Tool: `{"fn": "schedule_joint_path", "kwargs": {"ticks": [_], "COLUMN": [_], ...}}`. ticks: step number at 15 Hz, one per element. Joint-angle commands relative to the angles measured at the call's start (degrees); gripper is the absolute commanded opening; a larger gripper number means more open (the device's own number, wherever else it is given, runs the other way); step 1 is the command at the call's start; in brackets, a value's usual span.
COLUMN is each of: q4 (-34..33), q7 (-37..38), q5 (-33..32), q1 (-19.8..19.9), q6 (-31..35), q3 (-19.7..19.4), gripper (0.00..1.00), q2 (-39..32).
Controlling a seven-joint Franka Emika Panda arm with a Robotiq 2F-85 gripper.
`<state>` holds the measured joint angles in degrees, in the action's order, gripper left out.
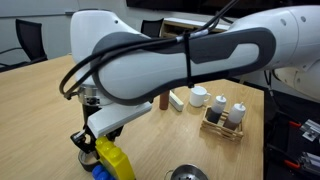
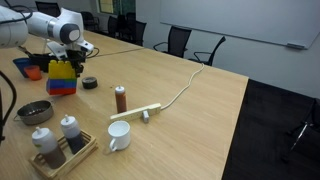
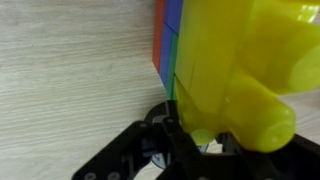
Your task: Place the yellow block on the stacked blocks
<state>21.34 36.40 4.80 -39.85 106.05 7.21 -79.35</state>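
Note:
The gripper turns and shifts toward the tape roll next, keeping the yellow block (image 2: 62,68) over the stacked blocks. Then it releases the block, because they show directly beneath it.
My gripper (image 3: 200,138) is shut on the yellow block (image 3: 250,70), a bright-yellow studded brick that fills the upper right of the wrist view. Just beyond it are the stacked blocks (image 3: 167,40), showing red, blue and green edges on the wooden table. In an exterior view the gripper (image 2: 66,57) holds the yellow block (image 2: 62,68) right at the top of the stacked blocks (image 2: 62,86); whether it rests on them I cannot tell. In an exterior view the gripper (image 1: 84,140) is beside yellow and blue bricks (image 1: 112,160), partly hidden by the arm.
On the table are a tape roll (image 2: 90,83), a brown bottle (image 2: 120,98), a white mug (image 2: 118,136), a white strip with a cable (image 2: 136,113), a tray of bottles (image 2: 60,150), a metal bowl (image 2: 35,112) and an orange item (image 2: 33,72).

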Motion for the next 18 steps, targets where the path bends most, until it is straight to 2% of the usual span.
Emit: {"fn": "schedule_joint_path", "kwargs": {"ticks": [1,7,11,16,18], "q4": [-0.52,0.48,0.68,0.57,-0.02], "q7": [2.34,8.24,15.34,25.32,27.04], "q5": [-1.49,-4.82,-7.16,-11.65,-12.23], "q1": [-1.10,-1.31,-1.54,-2.50,-2.69], "q6": [3.78,4.76,5.59,3.23,3.29], "q3": [-2.43,-6.33,-9.32,-13.31,-13.35], "gripper": [0.10,0.10,0.10,0.10,0.10], "q2": [-1.50,-1.30,-1.09,-1.01,-1.67]}}
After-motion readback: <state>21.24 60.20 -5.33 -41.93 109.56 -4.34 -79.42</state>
